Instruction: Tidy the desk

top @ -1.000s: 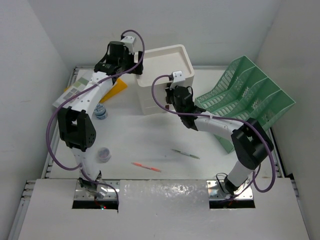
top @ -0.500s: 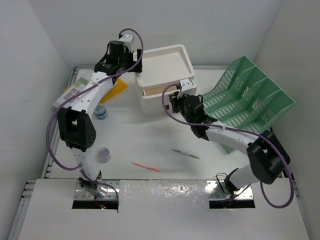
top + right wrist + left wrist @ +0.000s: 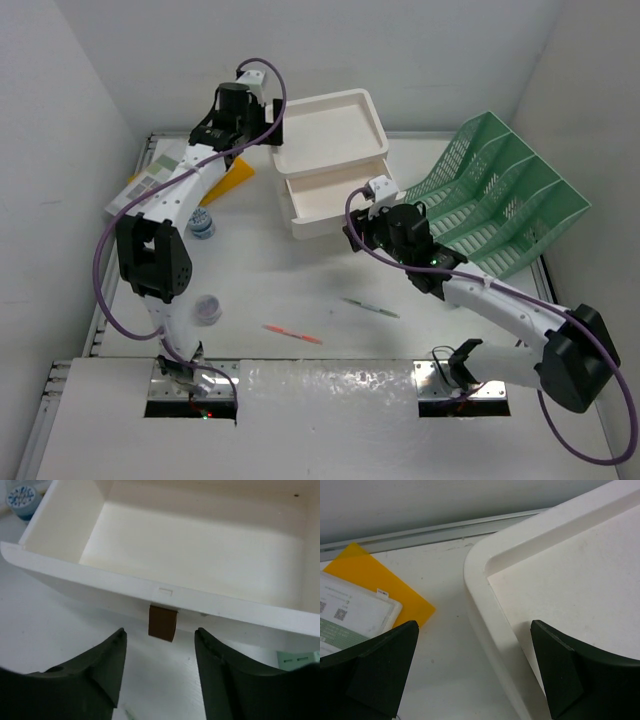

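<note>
The top drawer stands open. The left gripper swings back from the drawer unit's rim point(image 3: 490, 630) next, past the blue jar and down to the tabletop by its side bar.
The desk point(image 3: 270, 285) is a white tabletop with metal rails. On it stands a white drawer unit point(image 3: 330, 135) with its top drawer point(image 3: 322, 198) pulled out; in the right wrist view the drawer point(image 3: 190, 545) holds nothing. A brown pull tab point(image 3: 162, 622) hangs from the drawer front. My right gripper point(image 3: 353, 224) is open just in front of that tab point(image 3: 160, 641), touching nothing. My left gripper point(image 3: 274, 136) is open at the unit's back left corner, its jaws either side of the unit's rim point(image 3: 490, 630).
A green pen point(image 3: 370, 307) and an orange pen point(image 3: 293, 334) lie near the front. Two small jars point(image 3: 203, 225) point(image 3: 208, 308) stand on the left. A yellow folder point(image 3: 236, 180) and papers point(image 3: 158, 170) lie at the back left. A green mesh rack point(image 3: 500, 200) fills the right.
My right gripper pulled the top drawer out towards the front by its tab, then opened and let go. The left arm has not moved.
</note>
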Robot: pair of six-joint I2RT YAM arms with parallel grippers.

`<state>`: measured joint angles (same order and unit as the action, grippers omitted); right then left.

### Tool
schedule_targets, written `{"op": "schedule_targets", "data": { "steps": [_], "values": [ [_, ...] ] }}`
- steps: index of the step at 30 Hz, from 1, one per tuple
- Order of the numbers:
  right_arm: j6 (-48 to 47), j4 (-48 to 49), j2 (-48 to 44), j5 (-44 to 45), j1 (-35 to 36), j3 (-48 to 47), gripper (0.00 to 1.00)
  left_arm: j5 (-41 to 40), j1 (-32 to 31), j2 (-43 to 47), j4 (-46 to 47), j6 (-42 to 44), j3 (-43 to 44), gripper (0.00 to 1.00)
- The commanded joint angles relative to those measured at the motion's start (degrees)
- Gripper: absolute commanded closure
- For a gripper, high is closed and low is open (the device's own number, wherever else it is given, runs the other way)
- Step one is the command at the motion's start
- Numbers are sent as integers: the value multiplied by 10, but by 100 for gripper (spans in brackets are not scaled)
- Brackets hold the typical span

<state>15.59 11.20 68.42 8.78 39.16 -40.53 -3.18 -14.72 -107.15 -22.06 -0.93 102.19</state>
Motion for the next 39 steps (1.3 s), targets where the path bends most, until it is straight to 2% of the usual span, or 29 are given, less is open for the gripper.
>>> {"op": "schedule_targets", "data": {
  "steps": [1, 3, 6, 14, 19, 21, 24, 26, 31, 36, 39],
  "values": [
    [-31, -71, -19, -29, 3, -43, 43, -3, -7, 7, 13, -1, 6, 7],
    [-43, -103, -29, -48, 3, -55, 34, 0, -7, 10, -4, 6, 20, 6],
    [-53, -126, -52, -86, 4, -57, 28, 3, -7, 25, -26, 43, 37, 0],
    [-69, -151, -94, -148, 3, -50, 24, -6, -6, 123, -113, 131, 46, 0],
    [-72, -165, -115, -181, 4, -39, 24, 0, 16, 228, -194, 192, -23, 0],
    [-77, -171, -123, -184, 4, -34, 23, 5, 49, 277, -224, 224, -53, 1],
    [-83, -174, -133, -185, 4, -27, 23, 52, 149, 323, -272, 277, -129, 1],
    [-83, -167, -142, -191, 3, -17, 23, 76, 238, 345, -281, 310, -179, 0],
    [-82, -161, -140, -204, 3, -9, 23, 125, 381, 375, -278, 396, -341, 0],
    [-79, -162, -118, -208, 4, -21, 23, 143, 435, 354, -210, 414, -440, 0],
    [-72, -166, -105, -208, 4, -30, 23, 151, 456, 310, -176, 421, -457, 0]
  ]
}}
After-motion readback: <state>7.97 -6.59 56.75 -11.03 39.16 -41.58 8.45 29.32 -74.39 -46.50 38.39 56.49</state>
